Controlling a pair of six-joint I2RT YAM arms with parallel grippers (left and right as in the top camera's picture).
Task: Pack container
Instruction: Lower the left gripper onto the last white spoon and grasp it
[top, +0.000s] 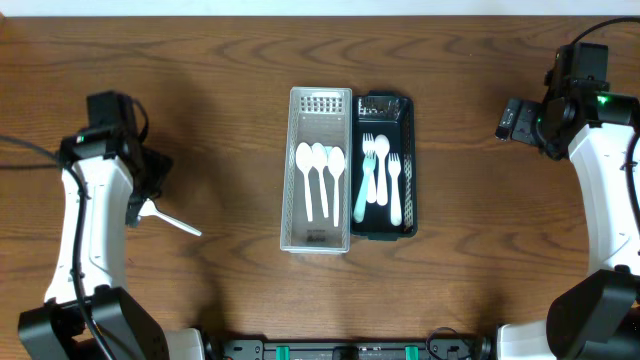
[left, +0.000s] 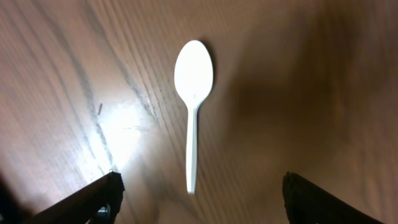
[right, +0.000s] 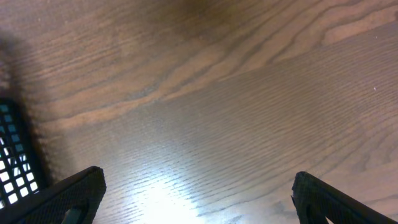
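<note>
My open left gripper still hangs high above the spoon, so next it will go almost straight down, onto the handle just behind the spoon's bowl.
A white plastic spoon lies flat on the wooden table, bowl pointing away from the left wrist camera. Overhead it shows as the spoon beside my left arm. My left gripper is open above it, its fingers wide apart on either side of the handle end and touching nothing. At the table's middle stand a white slotted container holding three white spoons and a black container holding white forks and a spoon. My right gripper hangs open over bare wood at the far right.
A pale teal utensil lies along the black container's left side. A corner of the black container shows at the left edge of the right wrist view. Both arm bases stand at the table's front corners.
</note>
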